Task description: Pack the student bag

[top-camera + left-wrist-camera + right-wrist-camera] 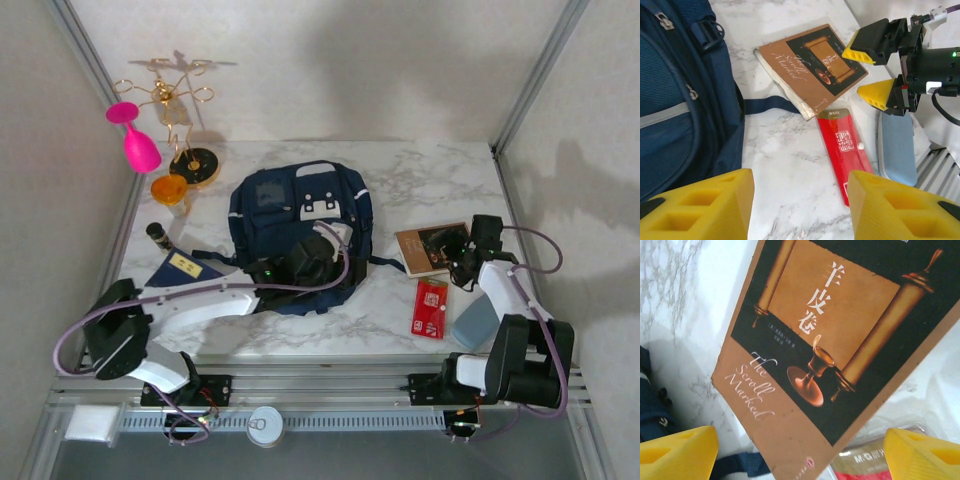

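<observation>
Next, my right gripper lowers and turns to set its open fingers astride the book's near edge (436, 273) (856, 431), since that edge lies below the gripper, slanting between them.
The student bag (290, 215), navy with grey trim, lies flat mid-table; its side (675, 100) shows in the left wrist view. My left gripper (322, 252) hovers at the bag's near right corner, open, and between its yellow fingers (695, 210) there is bare marble. A brown book (430, 248) lies right of the bag. My right gripper (462, 250) is just above the book's right end, open, its fingers (675, 452) straddling the cover (840, 340) without touching it. The left wrist view shows that gripper (865, 75) over the book (812, 67).
A red packet (431, 307) and a blue-grey case (476, 320) lie near the front right edge. A navy booklet (180, 268), a black cylinder (158, 233), an orange cup (170, 190), a pink glass (138, 140) and a gold rack (180, 110) stand at the left. A bag strap (740, 462) reaches toward the book.
</observation>
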